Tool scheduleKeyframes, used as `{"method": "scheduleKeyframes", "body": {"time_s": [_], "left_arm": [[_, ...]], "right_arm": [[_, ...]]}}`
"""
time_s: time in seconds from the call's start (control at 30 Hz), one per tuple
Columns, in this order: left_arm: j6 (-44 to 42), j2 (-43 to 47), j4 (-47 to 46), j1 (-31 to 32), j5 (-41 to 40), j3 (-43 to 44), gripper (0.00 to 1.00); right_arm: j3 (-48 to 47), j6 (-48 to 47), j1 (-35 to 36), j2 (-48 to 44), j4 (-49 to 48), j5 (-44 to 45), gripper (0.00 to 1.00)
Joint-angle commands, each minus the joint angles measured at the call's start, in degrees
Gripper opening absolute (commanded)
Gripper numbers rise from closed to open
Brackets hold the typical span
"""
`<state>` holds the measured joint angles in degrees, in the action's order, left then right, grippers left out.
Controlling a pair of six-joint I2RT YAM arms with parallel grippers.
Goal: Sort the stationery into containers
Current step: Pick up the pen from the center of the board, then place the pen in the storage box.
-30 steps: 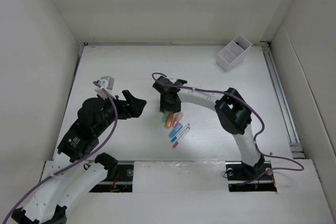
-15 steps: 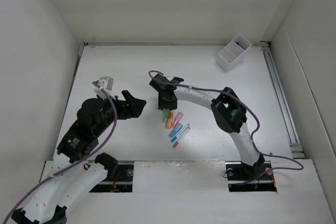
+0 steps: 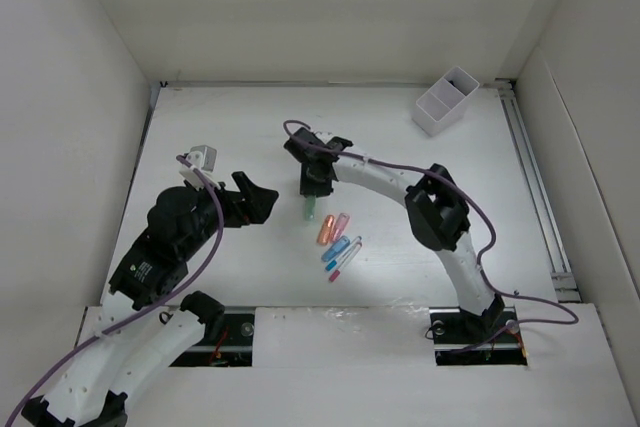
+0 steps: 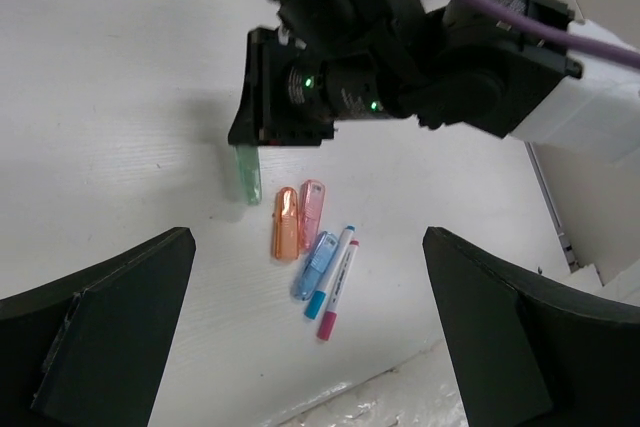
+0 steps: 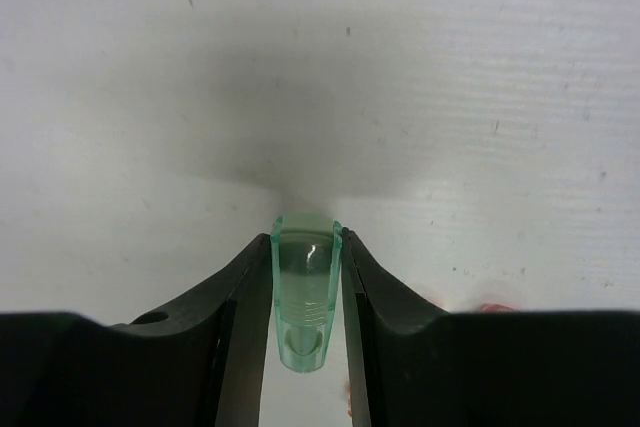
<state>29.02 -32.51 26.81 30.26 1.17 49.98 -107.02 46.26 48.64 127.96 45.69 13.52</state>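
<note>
I will next carry the green piece point(image 3: 310, 211) with my right gripper up and outward over the white container's middle section to let it go, because the container is well beyond the pile.
My right gripper point(image 3: 311, 197) point(image 5: 305, 239) is shut on a short translucent green piece point(image 3: 310, 211) point(image 5: 305, 287) point(image 4: 247, 175), which both fingers touch at the sides, just left of the other stationery. On the table to its right lie an orange piece point(image 3: 324, 230) point(image 4: 285, 224), a pink piece point(image 3: 339, 224) point(image 4: 312, 207), a blue piece point(image 3: 340, 247) point(image 4: 316, 263) and two thin white pens point(image 3: 345, 259) point(image 4: 335, 282). The white three-compartment container point(image 3: 447, 100) stands far off at the back right. My left gripper point(image 3: 262, 202) hangs open left of the pile, holding nothing.
White walls enclose the table on the left, the back and the right. A metal rail point(image 3: 535, 187) runs along the right edge. A small grey-white part point(image 3: 203, 157) sits on the left arm near its purple cable.
The right gripper has closed on the green piece and drawn it up and left, away from the orange and pink pieces. The left arm has stayed still.
</note>
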Motion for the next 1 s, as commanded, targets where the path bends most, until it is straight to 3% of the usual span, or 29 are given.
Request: {"method": "scheduleKeyframes", "body": {"time_s": [0.0, 0.23, 0.43, 0.6, 0.97], "left_arm": [[-0.54, -0.97, -1.58, -0.11, -0.47, 0.82, 1.00], [-0.54, -3.08, -3.43, -0.11, 0.59, 0.82, 1.00], [-0.54, -5.98, -5.53, -0.11, -1.43, 1.35, 1.00], [-0.01, -7.48, -7.90, -0.11, -1.96, 1.35, 1.00], [-0.01, -9.85, -9.14, -0.11, -3.71, 1.87, 1.00]], "right_arm": [[-5.81, -0.47, -6.25, -5.69, -3.76, 2.12, 0.11], [-10.21, -6.53, -25.66, -10.09, -12.28, 16.96, 0.11], [-16.72, -12.06, -40.00, -5.89, -20.89, 23.91, 0.11], [-21.99, -18.30, -43.37, 0.61, -27.31, 26.99, 0.11], [-17.69, -29.28, -43.37, 4.66, -38.74, 30.86, 0.11]]}}
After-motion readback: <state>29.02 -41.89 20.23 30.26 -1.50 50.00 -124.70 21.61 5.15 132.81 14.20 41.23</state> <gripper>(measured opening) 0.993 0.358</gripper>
